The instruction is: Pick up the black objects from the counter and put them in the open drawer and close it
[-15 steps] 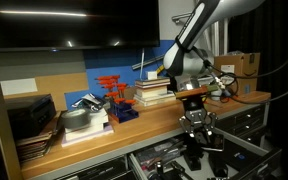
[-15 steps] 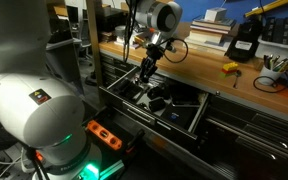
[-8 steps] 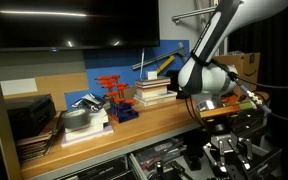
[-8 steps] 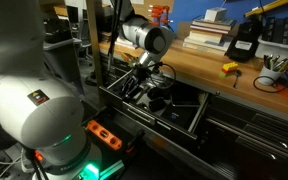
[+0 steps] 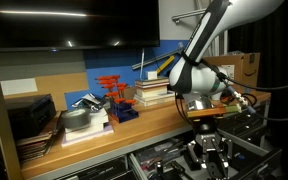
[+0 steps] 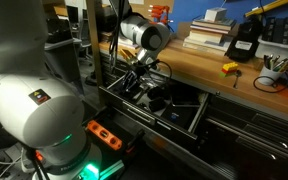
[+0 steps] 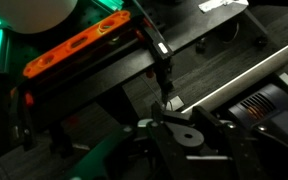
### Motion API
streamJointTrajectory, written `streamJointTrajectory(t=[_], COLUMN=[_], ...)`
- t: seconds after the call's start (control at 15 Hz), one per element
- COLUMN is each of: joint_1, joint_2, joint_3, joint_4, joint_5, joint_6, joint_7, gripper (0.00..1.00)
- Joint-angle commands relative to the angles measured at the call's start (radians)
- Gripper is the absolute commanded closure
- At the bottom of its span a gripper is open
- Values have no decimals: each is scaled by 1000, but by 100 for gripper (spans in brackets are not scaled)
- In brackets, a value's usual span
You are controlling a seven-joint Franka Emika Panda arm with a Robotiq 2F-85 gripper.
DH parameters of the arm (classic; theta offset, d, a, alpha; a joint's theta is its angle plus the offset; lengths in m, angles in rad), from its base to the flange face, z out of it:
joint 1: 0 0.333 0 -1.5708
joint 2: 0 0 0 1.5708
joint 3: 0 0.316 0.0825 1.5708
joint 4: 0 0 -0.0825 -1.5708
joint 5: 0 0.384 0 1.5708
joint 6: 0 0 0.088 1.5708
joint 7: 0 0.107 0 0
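The gripper next needs to move outward past the drawer's pale rim and go down into the open drawer [image 6: 155, 103] [image 7: 232, 110] to let go of the small dark object, because floor still shows beside the gripper's fingers.
My gripper [image 5: 208, 152] hangs low in front of the counter [image 5: 134, 125], over the open drawer [image 5: 164, 160]. In an exterior view it [image 6: 134, 82] is at one end of the drawer, just above the pale rim [image 6: 144, 112]. In the wrist view the jaws [image 7: 184, 113] are close together on a small dark object [image 7: 177, 120] with a grey tab; it is dim. A chunky black block [image 6: 246, 42] stands on the counter [image 6: 204, 62]. Dark shapes [image 6: 160, 100] lie inside the drawer.
Book stacks [image 5: 154, 93], red-orange T-handle hex keys [image 5: 110, 92] and a grey bowl-like item [image 5: 76, 118] sit on the counter. A yellow, red and green item [image 6: 229, 68] and a pen cup [image 6: 276, 65] are beside the black block. The robot base with its green light [image 6: 59, 160] stands close to the drawer.
The gripper has come down a little, low over the drawer. It swung sideways along the drawer front, then part of the way back.
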Motion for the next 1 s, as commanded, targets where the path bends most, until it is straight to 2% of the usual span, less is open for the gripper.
streamJointTrajectory(t=[0.0, 0.33, 0.93], joint_1=[11, 9, -6], joint_2=[-16, 49, 203], joint_3=[5, -10, -63], joint_4=[23, 38, 93], joint_5=[5, -41, -60], joint_6=[94, 253, 369], joint_7=[-1, 9, 10], gripper=[77, 77, 77])
